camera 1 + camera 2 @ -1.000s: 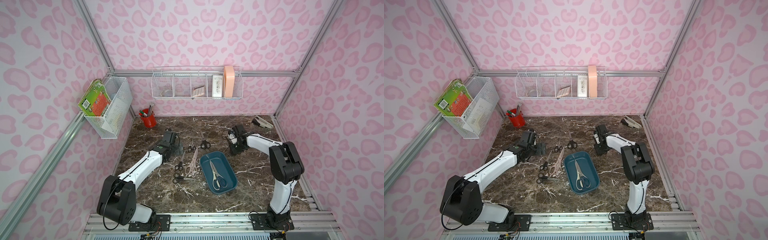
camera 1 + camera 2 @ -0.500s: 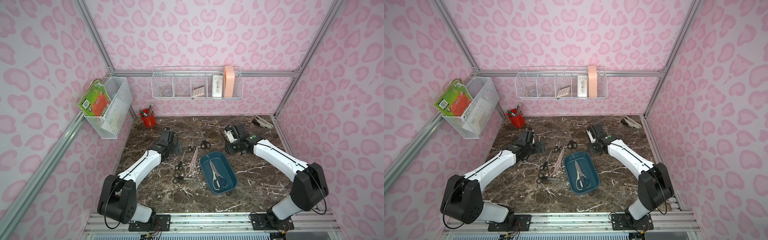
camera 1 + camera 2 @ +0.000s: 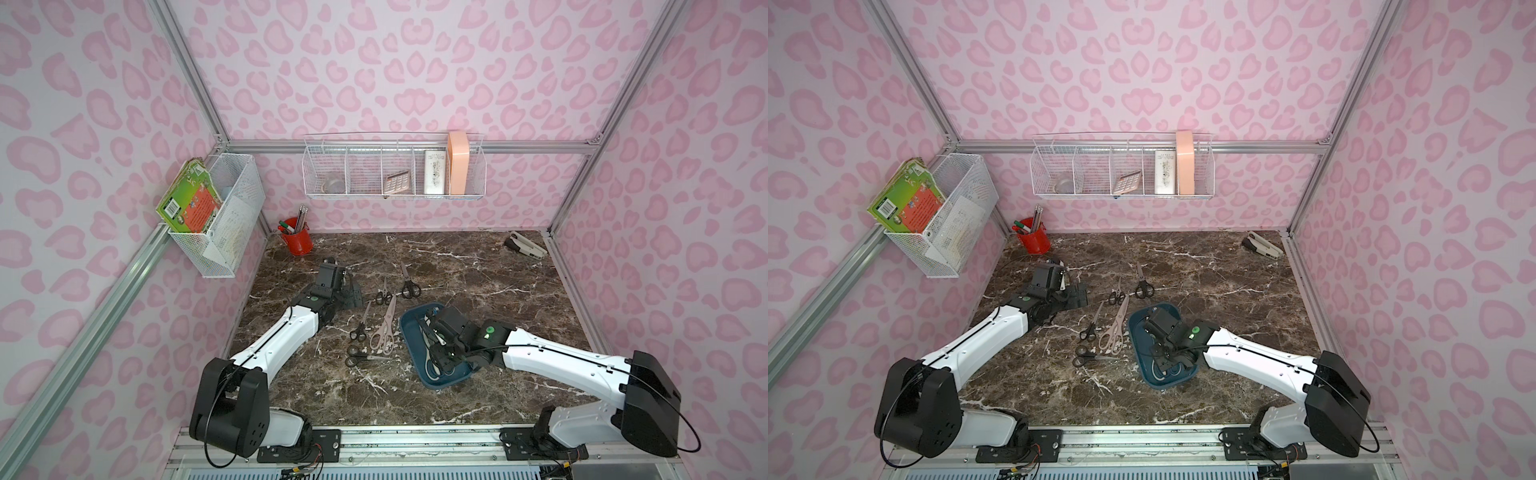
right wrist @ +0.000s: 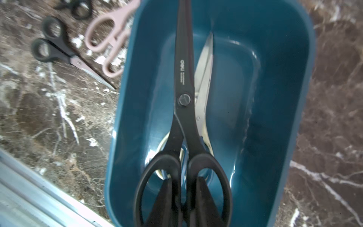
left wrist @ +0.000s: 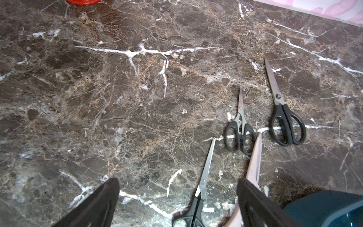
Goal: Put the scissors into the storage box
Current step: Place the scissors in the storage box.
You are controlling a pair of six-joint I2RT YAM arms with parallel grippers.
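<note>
The held scissors already lie lengthwise above the silver-bladed pair (image 3: 430,353) (image 4: 205,74) in the teal storage box. My right gripper lowers slightly toward it next and releases the handles.
My right gripper (image 4: 183,188) is shut on the handles of a black-bladed pair of scissors (image 4: 183,98), one finger through each handle loop. It holds them lengthwise over the teal storage box (image 4: 275,98), where a silver-bladed pair (image 4: 205,74) lies. In both top views the right gripper (image 3: 436,345) hangs over the box (image 3: 411,332). My left gripper (image 5: 177,188) is open above the table, apart from the loose scissors: a pale pink pair (image 3: 386,328), a black pair (image 5: 282,116), a small black pair (image 5: 240,125) and a thin black-handled pair (image 5: 204,176).
A red pen cup (image 3: 296,241) stands at the back left and a stapler (image 3: 525,246) lies at the back right. White wire baskets hang on the back wall (image 3: 395,174) and the left wall (image 3: 224,216). More black scissors (image 3: 365,359) lie left of the box.
The right arm has swung from the back of the table forward to over the storage box, carrying the black scissors. The left arm has barely moved.
</note>
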